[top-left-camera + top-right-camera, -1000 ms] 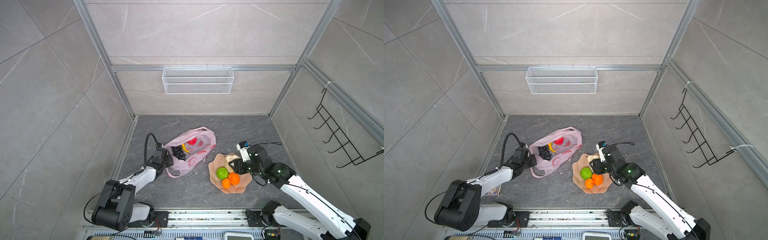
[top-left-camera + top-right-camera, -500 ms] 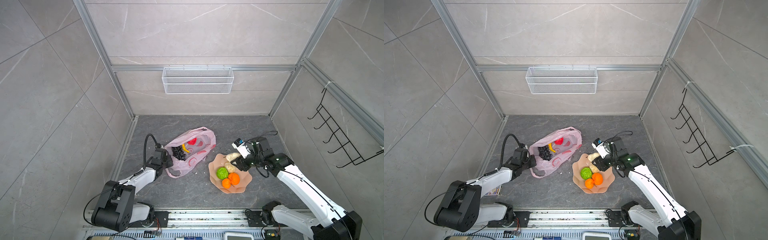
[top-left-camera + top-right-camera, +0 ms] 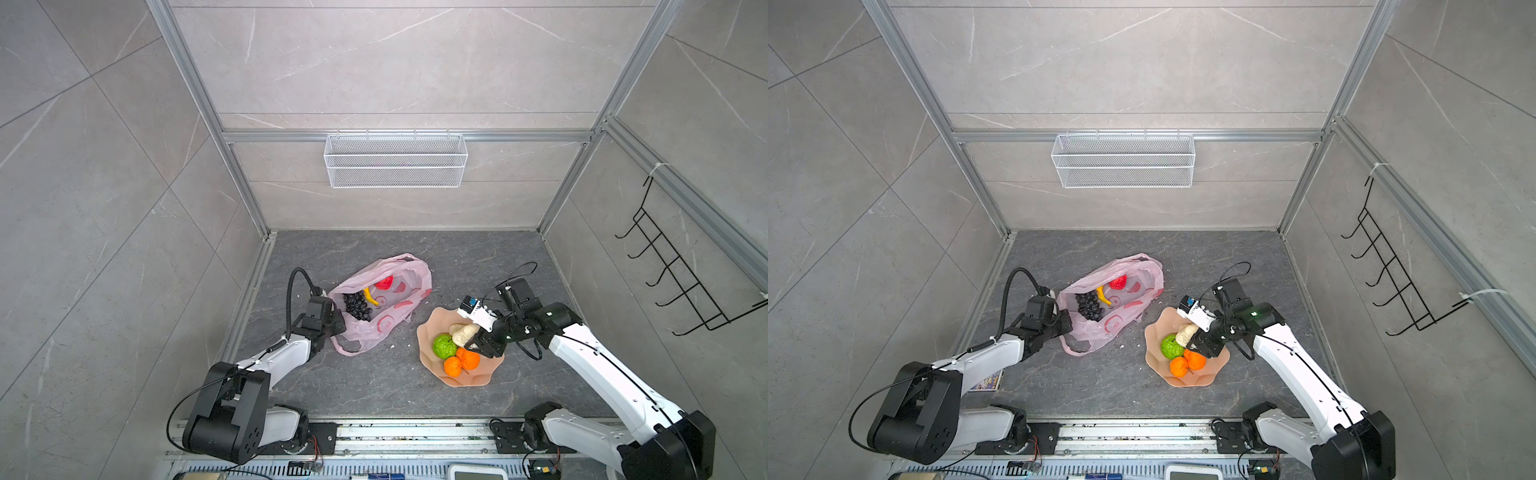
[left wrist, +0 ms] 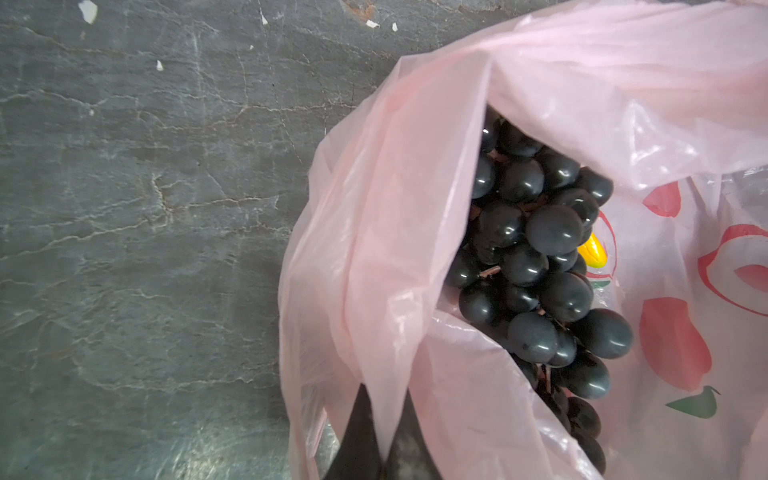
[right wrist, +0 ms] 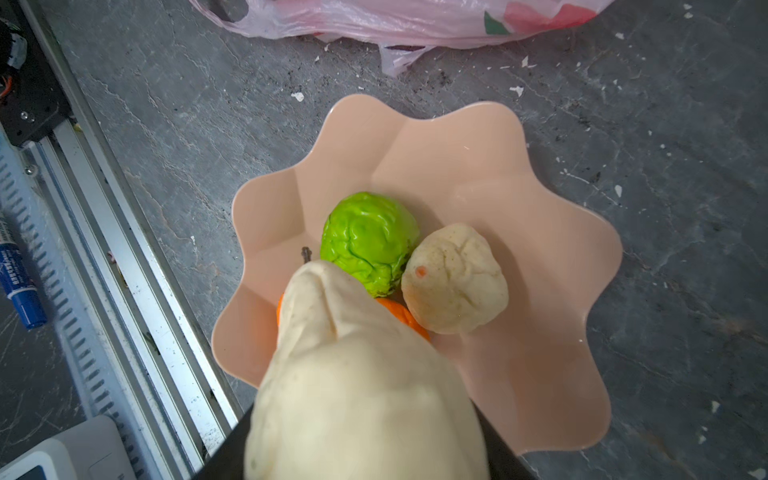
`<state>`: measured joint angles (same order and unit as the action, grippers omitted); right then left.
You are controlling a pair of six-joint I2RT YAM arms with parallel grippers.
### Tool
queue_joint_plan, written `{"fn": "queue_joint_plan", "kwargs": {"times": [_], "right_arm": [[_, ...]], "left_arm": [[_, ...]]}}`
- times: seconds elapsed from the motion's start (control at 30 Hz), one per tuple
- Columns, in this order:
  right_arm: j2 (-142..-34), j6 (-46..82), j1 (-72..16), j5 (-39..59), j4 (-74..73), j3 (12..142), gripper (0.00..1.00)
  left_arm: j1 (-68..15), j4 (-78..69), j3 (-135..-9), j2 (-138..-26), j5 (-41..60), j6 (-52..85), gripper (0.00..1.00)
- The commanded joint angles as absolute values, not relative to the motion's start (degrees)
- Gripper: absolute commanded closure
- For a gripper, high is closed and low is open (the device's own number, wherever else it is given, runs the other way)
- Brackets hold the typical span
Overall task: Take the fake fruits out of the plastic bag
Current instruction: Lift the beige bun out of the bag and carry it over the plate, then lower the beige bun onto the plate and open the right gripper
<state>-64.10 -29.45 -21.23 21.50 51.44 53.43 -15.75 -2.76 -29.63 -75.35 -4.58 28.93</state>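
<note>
I need to move my right gripper down toward the plate's bare bottom beside the second beige lump and let go of the held lump, because that open spot is below it.
The pink plastic bag [image 3: 384, 322] [image 3: 1115, 324] lies open left of centre. Inside it I see the purple grape bunch [image 3: 357, 306] [image 4: 540, 266], a yellow banana [image 3: 371, 296] [image 4: 593, 254] and a red apple [image 3: 385, 282]. My left gripper [image 3: 336, 322] [image 4: 384, 449] is shut on the bag's rim. My right gripper [image 3: 476, 343] [image 5: 365, 465] is shut on a beige knobbly lump [image 5: 365, 395], held just above the peach plate [image 3: 469, 380] [image 5: 519, 208]. On the plate lie a green lumpy ball [image 3: 444, 345] [image 5: 368, 241], two oranges [image 3: 467, 358] and a second beige lump [image 5: 455, 278].
A white wire basket [image 3: 395, 160] hangs on the back wall and a black hook rack [image 3: 681, 282] on the right wall. A metal rail [image 3: 415, 432] runs along the front edge, with a blue marker [image 5: 20, 286] beside it. A small card [image 3: 986, 382] lies under the left arm.
The right arm has shifted and turned its wrist over the plate, with the beige lump in its jaws. The left gripper and the bag have not moved.
</note>
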Motion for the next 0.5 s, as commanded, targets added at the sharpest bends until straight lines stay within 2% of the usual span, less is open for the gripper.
{"fn": "queue_joint_plan", "kwargs": {"times": [0.0,0.47], "right_arm": [[-65.4,-31.2,-20.9,19.1,51.8,52.3,0.5],[-70.0,-30.9,-20.9,13.9,49.4,51.3,0.49]], "left_arm": [[-15.5,-3.5,-29.6,-74.2,-4.2,28.4,0.99],[-15.4,-3.2,-29.7,-74.2,-4.6,28.1,0.99]]}}
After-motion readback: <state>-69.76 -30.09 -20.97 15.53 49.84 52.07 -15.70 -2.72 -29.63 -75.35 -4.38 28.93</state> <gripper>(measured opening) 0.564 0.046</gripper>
